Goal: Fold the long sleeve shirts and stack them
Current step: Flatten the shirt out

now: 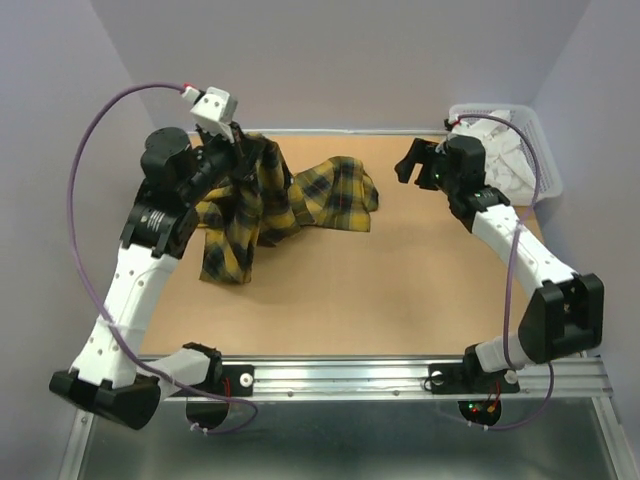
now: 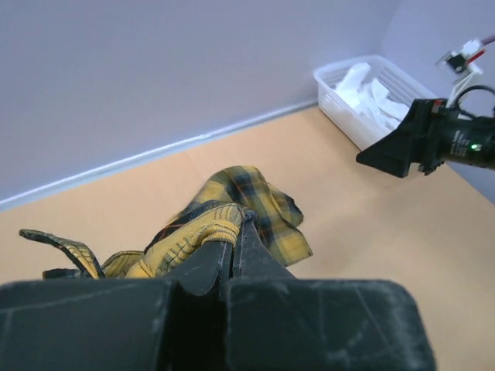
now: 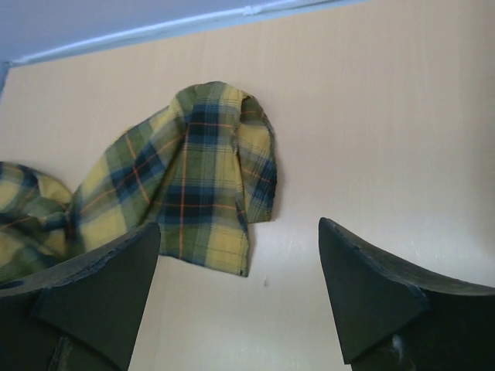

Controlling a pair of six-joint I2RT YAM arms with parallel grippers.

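My left gripper will next sweep the shirt's bunched fold to the open tabletop, lower it and let it go, because the open tabletop is below, back and to its right in the top view.
A yellow and dark plaid long sleeve shirt point(image 1: 262, 205) hangs crumpled at the back left of the table. My left gripper point(image 1: 243, 150) is shut on a bunched fold of it point(image 2: 209, 224) and holds that part up off the table. One end of the shirt point(image 1: 340, 193) lies spread on the table toward the middle point(image 3: 193, 178). My right gripper point(image 1: 412, 160) hovers to the right of that end, apart from the cloth, its fingers point(image 3: 363, 286) wide open with nothing between them.
A white basket point(image 1: 545, 165) with white cloth in it stands at the back right corner, behind my right arm point(image 2: 425, 143). Purple walls close the back and sides. A metal rail point(image 1: 400, 372) runs along the near edge.
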